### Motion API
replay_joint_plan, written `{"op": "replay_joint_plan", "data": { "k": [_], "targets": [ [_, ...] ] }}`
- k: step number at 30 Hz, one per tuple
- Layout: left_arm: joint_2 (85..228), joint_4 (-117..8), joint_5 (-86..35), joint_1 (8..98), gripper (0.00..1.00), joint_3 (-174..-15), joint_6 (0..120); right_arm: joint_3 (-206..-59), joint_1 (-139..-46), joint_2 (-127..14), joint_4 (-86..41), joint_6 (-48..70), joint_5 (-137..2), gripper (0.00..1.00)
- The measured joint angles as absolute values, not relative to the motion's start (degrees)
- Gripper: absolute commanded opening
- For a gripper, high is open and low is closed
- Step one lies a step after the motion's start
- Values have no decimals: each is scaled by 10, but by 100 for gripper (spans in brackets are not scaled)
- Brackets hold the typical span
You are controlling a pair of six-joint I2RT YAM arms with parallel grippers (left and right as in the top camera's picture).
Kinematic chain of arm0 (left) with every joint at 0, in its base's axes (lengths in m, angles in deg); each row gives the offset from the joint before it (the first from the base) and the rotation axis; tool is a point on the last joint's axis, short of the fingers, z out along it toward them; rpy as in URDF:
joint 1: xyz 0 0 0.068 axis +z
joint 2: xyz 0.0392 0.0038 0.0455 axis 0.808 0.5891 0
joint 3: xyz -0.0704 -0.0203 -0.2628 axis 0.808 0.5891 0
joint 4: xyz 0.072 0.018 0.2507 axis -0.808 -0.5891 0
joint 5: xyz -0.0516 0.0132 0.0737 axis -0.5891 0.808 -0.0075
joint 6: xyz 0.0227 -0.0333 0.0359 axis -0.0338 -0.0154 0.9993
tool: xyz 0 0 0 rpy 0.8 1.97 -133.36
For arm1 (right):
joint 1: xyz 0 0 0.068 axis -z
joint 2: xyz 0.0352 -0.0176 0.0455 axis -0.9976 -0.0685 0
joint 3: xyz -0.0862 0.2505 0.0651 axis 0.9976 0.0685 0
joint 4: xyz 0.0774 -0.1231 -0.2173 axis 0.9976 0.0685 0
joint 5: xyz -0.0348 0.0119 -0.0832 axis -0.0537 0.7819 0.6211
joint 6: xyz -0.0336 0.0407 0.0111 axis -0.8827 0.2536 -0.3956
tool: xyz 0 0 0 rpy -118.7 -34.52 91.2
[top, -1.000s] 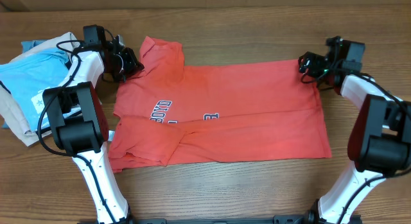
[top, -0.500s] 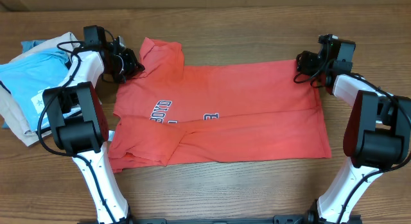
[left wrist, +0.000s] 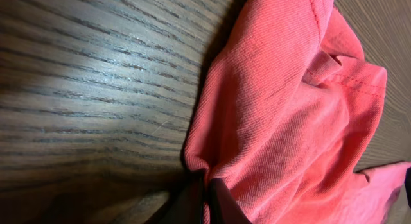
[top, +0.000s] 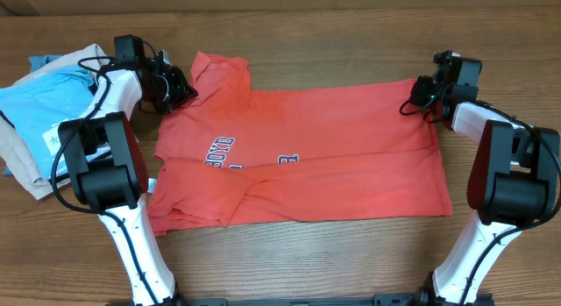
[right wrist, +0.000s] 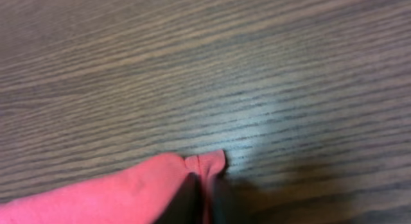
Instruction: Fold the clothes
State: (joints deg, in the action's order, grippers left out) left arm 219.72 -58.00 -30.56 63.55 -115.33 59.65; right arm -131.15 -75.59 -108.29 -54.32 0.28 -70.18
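Note:
The near part of the shirt lies flat, so my right gripper will lift the shirt's held far corner, bring it back over the near part's hem end (top: 437,180) and release.
The clothes, a coral-red T-shirt (top: 333,157) with dark-and-white lettering, lie spread on the wooden table, the near left part folded over. My left gripper (top: 180,88) is at the shirt's far left edge beside the sleeve. In the left wrist view its dark fingers (left wrist: 225,205) are shut on a bunched fold of red fabric (left wrist: 289,108). My right gripper (top: 417,96) is at the shirt's far right corner. The right wrist view shows that gripper (right wrist: 205,199) shut on the hem corner (right wrist: 207,163), which pokes up between the jaws.
A light blue T-shirt (top: 39,109) lies over beige folded garments (top: 22,170) at the table's left edge, close behind the left arm. Bare wood (top: 351,34) runs along the far side and near the front edge.
The right gripper has closed on the shirt's far right corner, after shifting slightly over it. The left gripper and the shirt have stayed where they were.

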Motion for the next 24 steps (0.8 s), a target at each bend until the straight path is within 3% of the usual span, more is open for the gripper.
{"op": "replay_joint_plan", "data": {
  "k": [10, 24],
  "targets": [
    [2197, -581, -313, 637, 4, -1153, 597, -1327, -751, -1083, -503, 12, -702, 4],
    [2096, -610, -298, 637, 4, -1152, 624, -1423, -737, -1053, -270, 15, -695, 4]
  ]
}}
